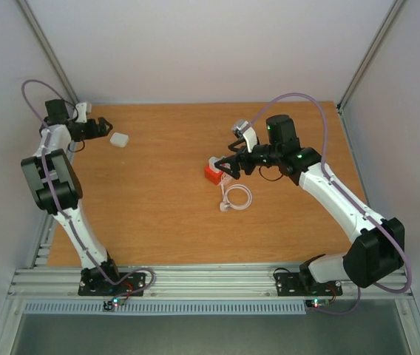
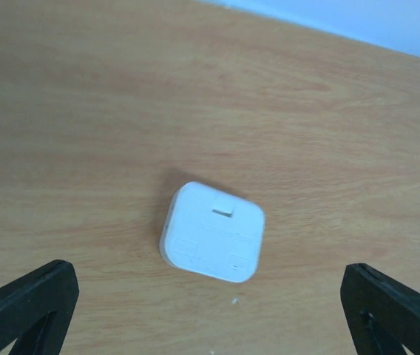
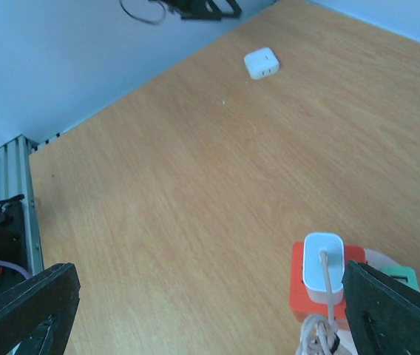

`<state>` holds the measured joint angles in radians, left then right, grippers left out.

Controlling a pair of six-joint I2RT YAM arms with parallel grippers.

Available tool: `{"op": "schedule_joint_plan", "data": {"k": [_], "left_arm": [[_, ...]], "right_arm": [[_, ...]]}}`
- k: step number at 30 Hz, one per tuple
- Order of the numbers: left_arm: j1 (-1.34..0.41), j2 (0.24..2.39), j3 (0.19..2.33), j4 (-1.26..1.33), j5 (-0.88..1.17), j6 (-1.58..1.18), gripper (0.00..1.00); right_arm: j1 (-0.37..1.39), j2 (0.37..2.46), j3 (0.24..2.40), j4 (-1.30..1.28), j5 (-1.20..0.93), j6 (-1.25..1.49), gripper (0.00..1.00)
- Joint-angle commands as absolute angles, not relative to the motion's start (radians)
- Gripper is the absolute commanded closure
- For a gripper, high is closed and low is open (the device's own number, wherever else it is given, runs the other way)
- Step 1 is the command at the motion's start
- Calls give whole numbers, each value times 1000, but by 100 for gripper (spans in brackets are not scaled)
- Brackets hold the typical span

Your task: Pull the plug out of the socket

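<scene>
Next, my left gripper goes back and to the right in the top view around the small white charger (image 1: 214, 163), since it sits plugged into the red cube.
A white square plug (image 2: 214, 233) lies flat and free on the wooden table at the far left (image 1: 119, 139), also seen far off in the right wrist view (image 3: 262, 63). My left gripper (image 1: 107, 128) is just left of the plug, open wide, its jaws (image 2: 206, 272) above the table with the plug just beyond their tips. The socket (image 1: 214, 162) shows only as a pale pinkish edge (image 3: 375, 257) behind a red cube (image 1: 211, 174). My right gripper (image 1: 230, 166) hovers open over the cube, nothing between its fingers (image 3: 210, 270).
A small white charger (image 3: 322, 275) sits plugged into the top of the red cube (image 3: 310, 296), its pale cable coiled on the table (image 1: 236, 198). A green piece (image 3: 400, 277) shows beside the cube. White walls enclose the table on three sides.
</scene>
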<state>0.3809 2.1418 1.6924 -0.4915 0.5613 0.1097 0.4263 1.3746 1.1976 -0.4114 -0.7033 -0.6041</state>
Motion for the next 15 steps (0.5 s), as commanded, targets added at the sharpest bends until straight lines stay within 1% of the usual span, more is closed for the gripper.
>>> {"op": "schedule_joint_plan", "data": {"k": [1, 9, 12, 15], "left_arm": [[370, 2000, 1640, -495, 589, 259, 0], [257, 1791, 1455, -504, 598, 447, 0], [180, 1717, 1390, -483, 595, 470, 0], [98, 1657, 1335, -478, 600, 466, 0]], "right_arm": [[411, 1364, 1152, -401, -674, -625, 3], [414, 1393, 1109, -338, -496, -620, 10], [413, 1403, 1100, -354, -514, -638, 10], [408, 1380, 1041, -321, -558, -664, 10]]}}
